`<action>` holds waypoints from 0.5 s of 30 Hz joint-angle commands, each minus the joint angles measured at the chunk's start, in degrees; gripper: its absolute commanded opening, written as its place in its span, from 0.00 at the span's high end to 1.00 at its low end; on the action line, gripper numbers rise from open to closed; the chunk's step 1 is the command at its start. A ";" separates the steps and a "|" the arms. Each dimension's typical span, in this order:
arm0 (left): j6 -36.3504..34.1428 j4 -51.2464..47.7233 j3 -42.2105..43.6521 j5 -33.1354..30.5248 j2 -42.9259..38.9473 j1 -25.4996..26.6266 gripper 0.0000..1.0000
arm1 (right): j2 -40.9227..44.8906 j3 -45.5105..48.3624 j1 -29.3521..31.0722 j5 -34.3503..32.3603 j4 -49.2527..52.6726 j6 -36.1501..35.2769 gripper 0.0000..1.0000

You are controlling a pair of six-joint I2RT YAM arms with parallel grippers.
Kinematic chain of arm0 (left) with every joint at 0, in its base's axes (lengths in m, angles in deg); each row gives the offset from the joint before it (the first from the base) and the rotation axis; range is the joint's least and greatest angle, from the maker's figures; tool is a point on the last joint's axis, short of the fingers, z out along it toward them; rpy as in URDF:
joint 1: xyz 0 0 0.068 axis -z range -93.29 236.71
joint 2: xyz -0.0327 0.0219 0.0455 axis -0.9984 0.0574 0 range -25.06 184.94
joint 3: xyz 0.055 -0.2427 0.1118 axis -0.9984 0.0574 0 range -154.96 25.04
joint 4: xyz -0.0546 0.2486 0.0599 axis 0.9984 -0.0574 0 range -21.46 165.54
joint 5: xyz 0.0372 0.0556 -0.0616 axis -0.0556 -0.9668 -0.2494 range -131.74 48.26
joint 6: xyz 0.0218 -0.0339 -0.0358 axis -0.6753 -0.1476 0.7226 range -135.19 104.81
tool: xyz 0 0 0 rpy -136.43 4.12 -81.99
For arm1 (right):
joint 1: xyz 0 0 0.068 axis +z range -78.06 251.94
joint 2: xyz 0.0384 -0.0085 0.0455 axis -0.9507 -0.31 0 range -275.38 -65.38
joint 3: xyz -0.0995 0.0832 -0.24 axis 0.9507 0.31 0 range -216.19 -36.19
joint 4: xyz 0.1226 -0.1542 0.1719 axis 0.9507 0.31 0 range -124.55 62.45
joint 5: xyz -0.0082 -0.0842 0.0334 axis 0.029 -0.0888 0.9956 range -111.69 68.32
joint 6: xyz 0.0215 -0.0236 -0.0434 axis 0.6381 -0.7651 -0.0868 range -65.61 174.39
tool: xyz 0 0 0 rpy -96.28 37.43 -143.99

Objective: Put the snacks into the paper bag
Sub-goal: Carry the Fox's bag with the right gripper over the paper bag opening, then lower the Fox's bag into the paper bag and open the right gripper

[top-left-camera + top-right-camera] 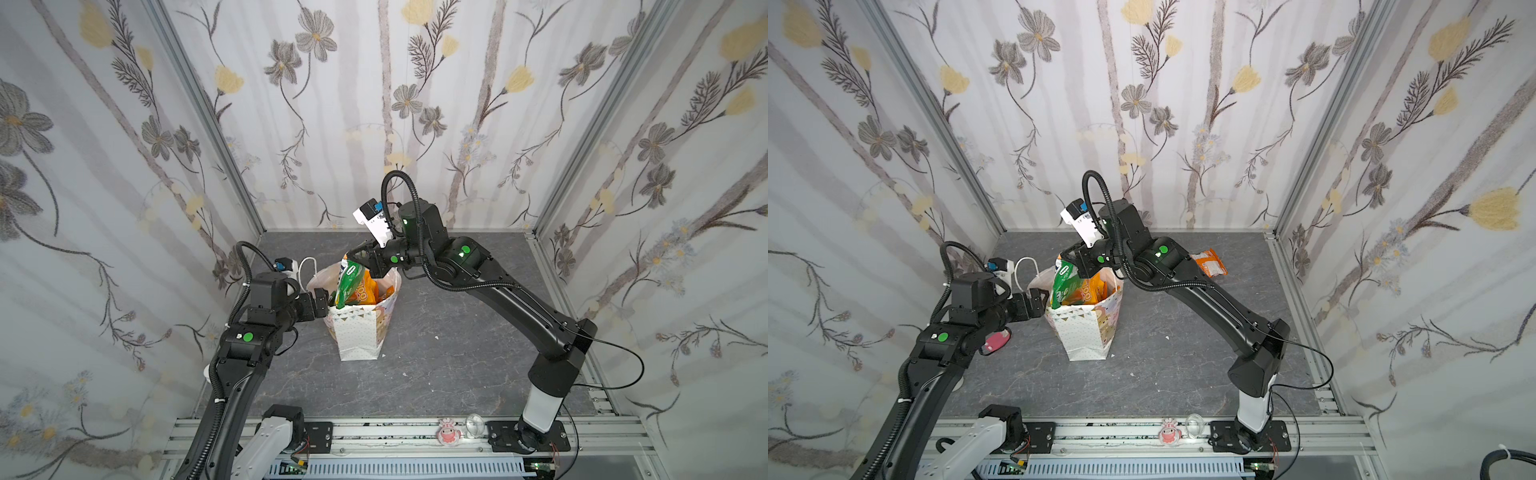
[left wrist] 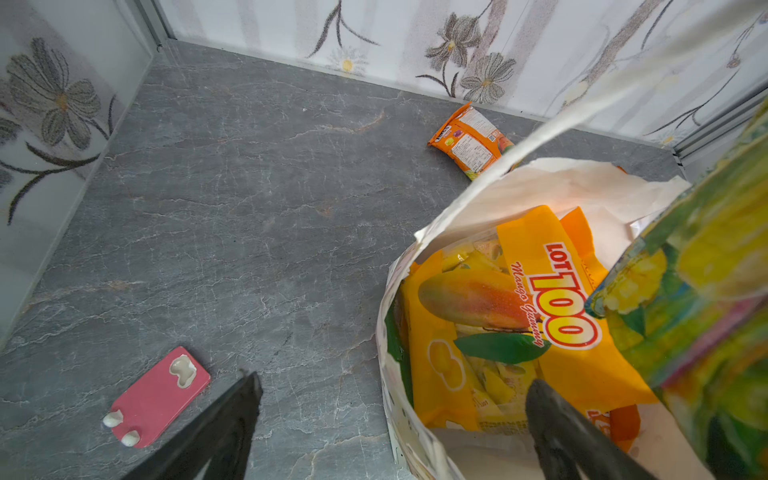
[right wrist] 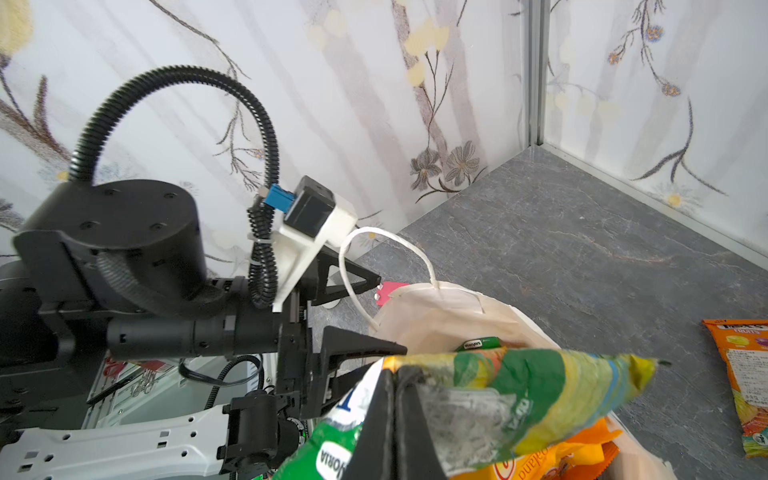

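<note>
My right gripper tilts down and lowers to the bag's opening [image 3: 441, 324] below it and releases next, since the green snack packet still sticks above the bag's rim.
The white paper bag [image 1: 359, 336] stands upright mid-table, with several orange and yellow snacks [image 2: 519, 316] inside. My right gripper [image 3: 395, 374] is shut on the top edge of a green snack packet [image 3: 540, 382]. That packet [image 1: 348, 286] hangs over the bag's mouth, its lower end inside. My left gripper [image 2: 395, 384] is open and straddles the bag's left rim, one finger inside and one outside. One orange snack packet [image 1: 1212, 262] lies on the table at the back right, behind the right arm.
A flat pink item [image 2: 160, 397] lies on the table left of the bag, under the left arm. The bag's cord handle [image 3: 390, 249] loops up beside the left wrist. A small pink toy [image 1: 449, 434] and a clear cup [image 1: 474, 424] sit on the front rail. Walls close three sides.
</note>
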State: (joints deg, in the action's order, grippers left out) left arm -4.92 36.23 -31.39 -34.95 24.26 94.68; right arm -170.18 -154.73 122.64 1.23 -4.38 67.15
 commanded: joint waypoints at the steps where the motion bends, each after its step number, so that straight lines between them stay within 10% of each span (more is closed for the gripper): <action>1: -0.75 -0.02 0.06 -0.96 -0.28 0.06 0.00 | -1.38 -1.31 -0.25 1.74 -1.68 -1.44 1.00; 15: -0.64 0.55 0.52 -1.31 0.09 0.08 0.00 | -4.84 -4.68 -0.73 -2.07 2.66 -4.61 1.00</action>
State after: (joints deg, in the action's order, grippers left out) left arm -4.90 36.23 -31.17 -35.69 24.44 94.76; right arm -175.34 -158.78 122.09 1.71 -2.50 64.83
